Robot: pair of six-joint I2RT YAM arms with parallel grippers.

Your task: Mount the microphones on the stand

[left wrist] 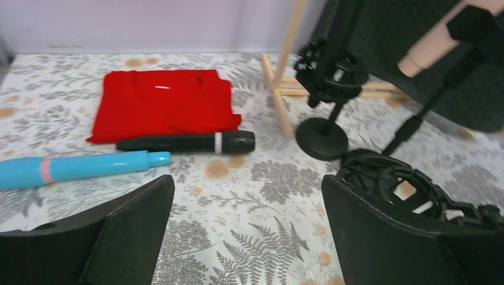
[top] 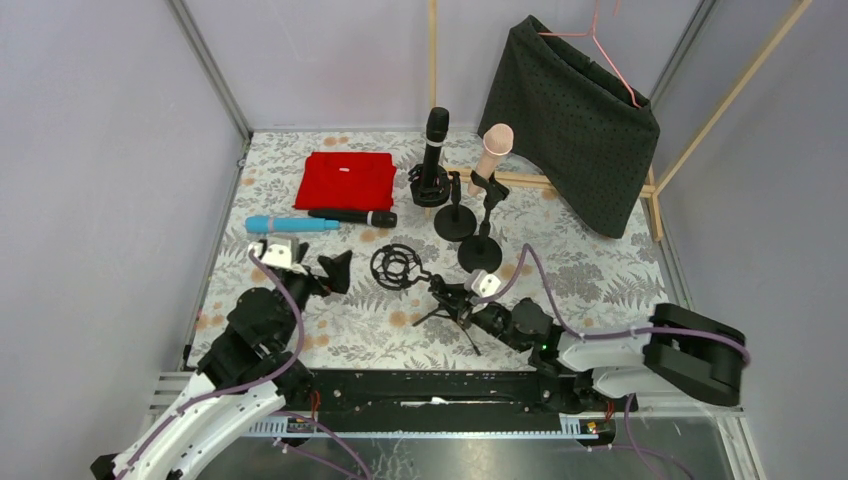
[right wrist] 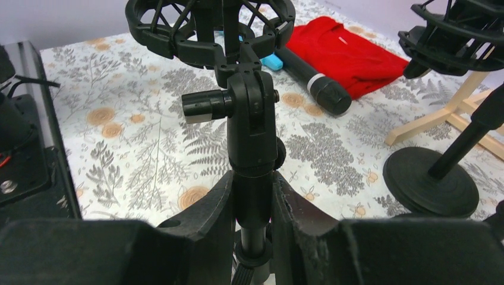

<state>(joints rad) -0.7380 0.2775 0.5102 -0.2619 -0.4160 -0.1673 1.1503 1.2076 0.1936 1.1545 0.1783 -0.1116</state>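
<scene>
My right gripper shifts the tripod stand's post a little outward next, toward the lying microphones, then releases it.
A light blue microphone (top: 290,224) and a black microphone (top: 352,216) lie on the floral table in front of a red cloth; both also show in the left wrist view, the blue one (left wrist: 77,167) and the black one (left wrist: 190,142). Another black microphone (top: 436,140) stands in a shock-mount stand. A peach-pink microphone (top: 492,150) sits in a clip stand. My left gripper (top: 335,272) is open and empty above the table (left wrist: 246,181). My right gripper (right wrist: 252,184) is shut on the post of a small tripod stand whose empty shock mount (top: 397,266) points left.
A folded red cloth (top: 345,180) lies at the back left. A dark dotted cloth (top: 575,110) hangs on a wooden rack at the back right. Two round stand bases (top: 455,222) (top: 480,252) stand mid-table. Grey walls close in both sides.
</scene>
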